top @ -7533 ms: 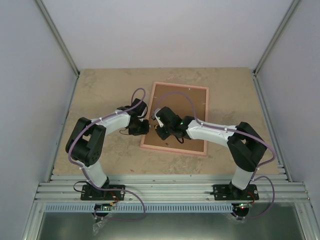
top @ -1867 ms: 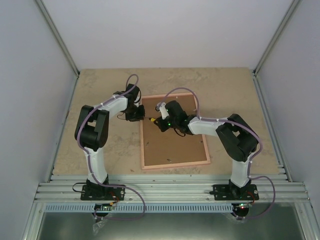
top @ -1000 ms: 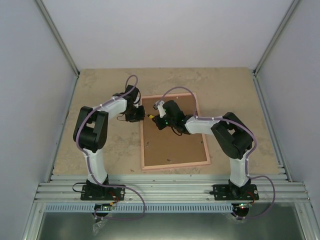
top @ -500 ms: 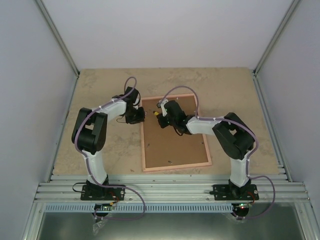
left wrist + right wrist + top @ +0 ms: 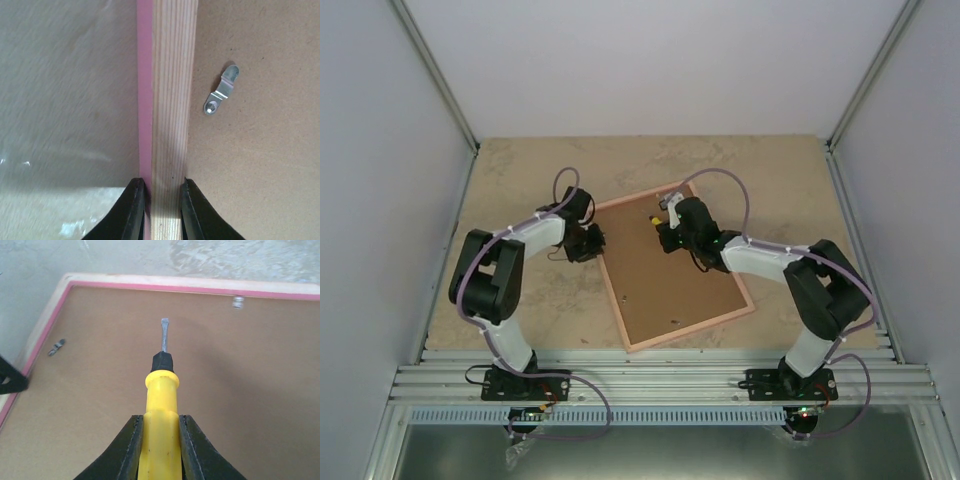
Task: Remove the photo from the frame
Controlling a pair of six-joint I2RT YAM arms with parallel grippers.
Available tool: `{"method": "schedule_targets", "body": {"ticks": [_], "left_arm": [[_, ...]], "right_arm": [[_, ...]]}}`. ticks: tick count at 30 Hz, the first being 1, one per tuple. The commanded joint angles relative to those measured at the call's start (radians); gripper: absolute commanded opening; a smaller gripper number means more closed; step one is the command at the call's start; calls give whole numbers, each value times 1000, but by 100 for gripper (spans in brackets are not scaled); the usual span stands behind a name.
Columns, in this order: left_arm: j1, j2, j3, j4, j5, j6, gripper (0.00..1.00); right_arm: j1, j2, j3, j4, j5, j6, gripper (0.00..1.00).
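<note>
My left gripper draws the frame's pinched bar back next, turning the crooked frame, and releases it over the bare tabletop behind the gripper, beside that bar.
The frame [image 5: 692,328] lies face down on the table, turned askew, with its brown backing board [image 5: 670,285] up. The photo is hidden underneath. My left gripper [image 5: 592,240] is shut on the frame's left rail [image 5: 170,100], one finger on the pink outer side, the other on the board side [image 5: 162,212]. Beside that rail a metal retaining clip [image 5: 221,90] sits on the board. My right gripper [image 5: 668,228] is shut on a yellow-handled screwdriver [image 5: 160,405], held over the board's upper part. Its flat tip [image 5: 164,330] points toward the far rail.
Two more clips show on the board, one near the left rail [image 5: 56,346] and one at the far rail [image 5: 238,302]. The beige stone tabletop [image 5: 520,300] surrounds the frame. White walls enclose three sides, and a metal rail [image 5: 650,375] runs along the near edge.
The frame has swung counter-clockwise, its top going left and its bottom right. The right gripper with the screwdriver has shifted right and farther back. The left gripper kept hold of the rail.
</note>
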Motion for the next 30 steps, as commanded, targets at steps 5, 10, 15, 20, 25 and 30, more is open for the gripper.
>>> {"method": "schedule_targets", "body": {"ticks": [5,10,15,20,25,30], "left_arm": [[1,-191,-237,239,131,-365,4],[-40,-283,-354,295,108,-502,9],[-55,-334,-373,272,84,-524,23],[-56,-355,-340,223,51,-487,34],[-49,-369,-254,76,-52,-388,48],[-20,-345,-119,-40,-155,-204,64]], "right_arm": [[-36,-98,-87,19,6,12,1],[-46,-122,-113,30,2,14,0],[-58,-148,-139,42,-9,9,1],[-63,-161,-153,48,-18,5,0],[-71,-178,-161,46,-23,4,0],[-82,-215,-185,52,-29,2,0]]}}
